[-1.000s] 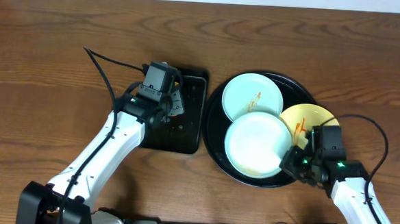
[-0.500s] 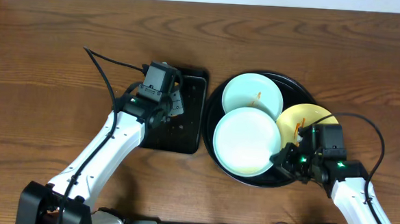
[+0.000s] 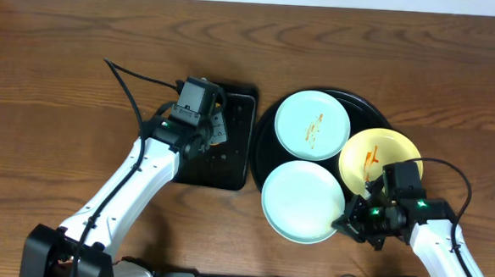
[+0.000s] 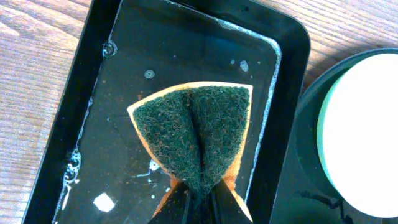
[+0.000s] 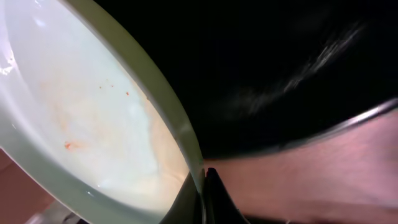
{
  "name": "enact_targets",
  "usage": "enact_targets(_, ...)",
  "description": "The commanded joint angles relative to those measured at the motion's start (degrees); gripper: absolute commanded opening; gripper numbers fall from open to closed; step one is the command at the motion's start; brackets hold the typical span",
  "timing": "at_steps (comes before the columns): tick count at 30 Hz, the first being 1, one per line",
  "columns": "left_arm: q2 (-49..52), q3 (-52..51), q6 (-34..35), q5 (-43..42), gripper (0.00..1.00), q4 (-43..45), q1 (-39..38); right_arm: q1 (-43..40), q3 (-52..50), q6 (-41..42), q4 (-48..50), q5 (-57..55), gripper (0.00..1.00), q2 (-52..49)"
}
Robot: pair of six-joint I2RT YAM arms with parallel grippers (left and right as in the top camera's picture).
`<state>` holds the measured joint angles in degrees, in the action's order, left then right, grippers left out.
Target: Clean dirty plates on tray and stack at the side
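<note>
My right gripper should next lift past the yellow plate [image 3: 380, 154], then go down and let go on bare tabletop, because that spot is to the plate's right in the overhead view.
My right gripper [image 3: 347, 223] [image 5: 201, 186] is shut on the rim of a pale mint-blue plate [image 3: 302, 201] [image 5: 93, 130], which overhangs the front-left edge of the round black tray [image 3: 269, 123] [image 5: 292, 68]. Faint orange smears show inside that plate in the right wrist view. A second mint-blue plate [image 3: 312, 123] with orange-red smears lies at the tray's back. A pale yellow plate [image 3: 380, 154] with smears lies at its right. My left gripper [image 3: 218, 130] [image 4: 202, 199] is shut on a folded sponge [image 4: 194, 134], green scrub side up, over the rectangular black tray [image 3: 233, 167] [image 4: 112, 93].
The rectangular tray holds a film of water and droplets. A black cable [image 3: 131, 86] runs from the left arm across the wooden table [image 3: 65, 61]. The table's back edge is near the top of the overhead view.
My right gripper has pulled the held mint-blue plate forward and left, off the other two, uncovering their smears. The left arm has stayed still.
</note>
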<state>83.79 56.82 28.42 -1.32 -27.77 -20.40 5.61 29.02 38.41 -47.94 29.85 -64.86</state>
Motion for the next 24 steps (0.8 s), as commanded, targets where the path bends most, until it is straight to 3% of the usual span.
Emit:
enact_targets(1,0.33,-0.33,-0.76,0.52,0.08,-0.31,0.13,0.37,0.61,0.52,1.9,-8.22,0.01,0.15)
enact_targets(13,0.33,-0.33,-0.76,0.52,0.08,-0.46,0.13,0.57,16.79,-20.33,6.54,-20.85,0.01,0.15)
enact_targets(24,0.33,-0.33,-0.76,0.52,0.08,-0.46,0.13,11.43,17.62,-30.93,17.07,-41.03,0.01,0.09)
